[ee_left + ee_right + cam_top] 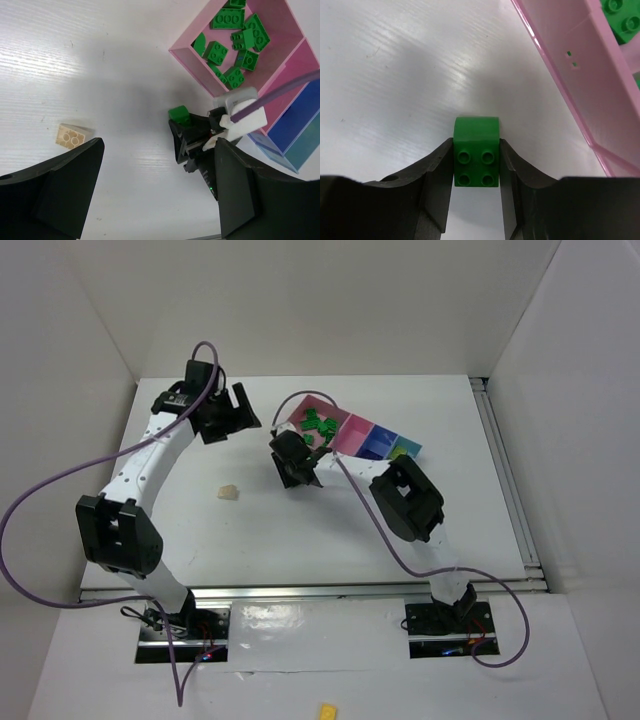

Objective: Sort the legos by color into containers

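Note:
The cream lego sits alone on the tabletop, clear of the boxes. So my left gripper moves back and down next and turns to close on the sides of the cream lego (229,493).
My right gripper (476,150) is shut on a bright green lego (476,159), studs up, just above the table beside the large pink container's wall (570,75). From above, this gripper (300,475) sits at the near-left side of the container row (340,412). Several green legos (235,30) lie in the large pink box (192,70). The held lego also shows in the left wrist view (179,115). A cream lego (229,493) lies alone on the table, also in the left wrist view (73,136). My left gripper (235,410) is open and empty, high above the table.
The small pink box (355,435) and two blue boxes (392,448) continue the row to the right. A yellow brick (328,710) lies far off below the arm bases. White walls enclose the table. A purple cable (280,90) crosses over the boxes.

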`<state>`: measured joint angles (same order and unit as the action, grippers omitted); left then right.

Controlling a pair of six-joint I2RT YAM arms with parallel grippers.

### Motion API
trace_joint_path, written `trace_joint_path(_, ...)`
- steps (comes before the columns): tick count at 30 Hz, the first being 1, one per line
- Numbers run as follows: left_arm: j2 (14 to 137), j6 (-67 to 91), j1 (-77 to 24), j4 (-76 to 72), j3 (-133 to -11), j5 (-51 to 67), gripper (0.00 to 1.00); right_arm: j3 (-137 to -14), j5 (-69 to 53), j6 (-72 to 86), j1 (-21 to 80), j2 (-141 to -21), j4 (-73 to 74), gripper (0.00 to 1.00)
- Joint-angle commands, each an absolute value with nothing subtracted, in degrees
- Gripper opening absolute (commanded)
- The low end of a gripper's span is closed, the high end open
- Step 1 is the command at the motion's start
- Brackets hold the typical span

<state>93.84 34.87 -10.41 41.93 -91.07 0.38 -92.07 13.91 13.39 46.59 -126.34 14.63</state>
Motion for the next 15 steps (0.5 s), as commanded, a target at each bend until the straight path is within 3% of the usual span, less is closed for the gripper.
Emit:
trace_joint_path(1, 91.1, 35.0, -9.2, 41.1, -89.9, 1.1, 0.93, -93.2, 17.7, 12.4, 47.4, -119.8, 16.6, 0.32)
trace_joint_path(6, 91.7, 35.0, -8.2, 41.1, -88.7, 0.0, 0.97, -91.8, 24.0, 12.4, 46.8, -112.3, 16.0, 0.32)
trace_joint_path(15, 98.2, 33.1, -6.5, 45.8, -83.3, -5.4, 1.0, -102.6, 22.9, 13.5, 38.5, -117.9, 19.8, 0.36)
